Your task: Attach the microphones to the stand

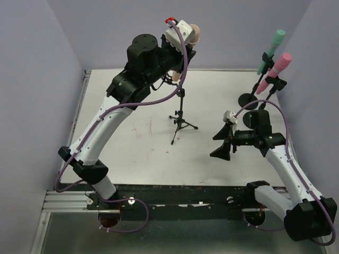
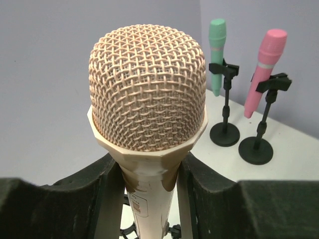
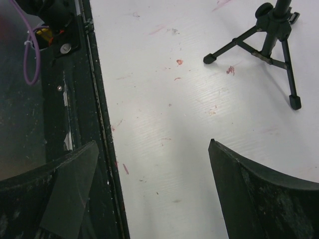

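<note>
My left gripper shifts over the stand's round clip next, then lowers the pale peach microphone. The microphone's head is still high above the clip.
My left gripper [image 2: 149, 199] is shut on the pale peach microphone [image 2: 148, 87] just under its mesh head and holds it upright, high over the black tripod stand [image 1: 181, 114]. The microphone's lower end is at the stand's clip [image 2: 173, 231]; I cannot tell whether it is seated. From above its head [image 1: 195, 33] shows past the left wrist. The mint green microphone [image 1: 273, 47] and the pink microphone [image 1: 276, 71] sit clipped in two round-base stands at the back right. My right gripper [image 1: 221, 142] is open and empty, low over the table right of the tripod.
The round bases [image 1: 248, 99] of the two filled stands stand near the right wall. The tripod's legs [image 3: 271, 35] spread over the white table [image 1: 143, 153]. The black front rail [image 3: 99, 124] runs beside the right gripper [image 3: 152, 189].
</note>
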Available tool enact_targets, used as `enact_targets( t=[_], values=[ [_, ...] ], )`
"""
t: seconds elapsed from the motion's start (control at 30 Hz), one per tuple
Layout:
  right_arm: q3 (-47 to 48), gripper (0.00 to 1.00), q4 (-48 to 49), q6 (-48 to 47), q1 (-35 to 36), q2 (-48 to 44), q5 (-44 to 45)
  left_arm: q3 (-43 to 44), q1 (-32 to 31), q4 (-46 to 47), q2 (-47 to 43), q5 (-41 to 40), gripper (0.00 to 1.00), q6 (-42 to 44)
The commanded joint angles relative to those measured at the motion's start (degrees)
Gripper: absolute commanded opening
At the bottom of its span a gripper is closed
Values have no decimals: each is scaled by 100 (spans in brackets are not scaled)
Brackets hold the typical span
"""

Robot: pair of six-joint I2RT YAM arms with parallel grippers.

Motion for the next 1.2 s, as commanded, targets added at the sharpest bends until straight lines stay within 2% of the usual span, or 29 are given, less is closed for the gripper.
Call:
enact_targets(
  t=[0.0, 0.63, 0.87, 1.17],
  values=[
    [-11, 100, 307, -70, -143, -156, -63, 89, 168, 605, -33, -101, 0, 143],
    [-55, 100, 289, -114, -249, -86, -107, -465, 730, 1291, 292, 602, 0, -305],
    [-55, 100, 289, -123, -267, -68, -142, -1246, 783, 1598, 134, 734, 0, -279],
    [-64, 100, 298, -141, -302, -33, -151, -2416, 976, 2433, -209, 936, 0, -348]
  ],
)
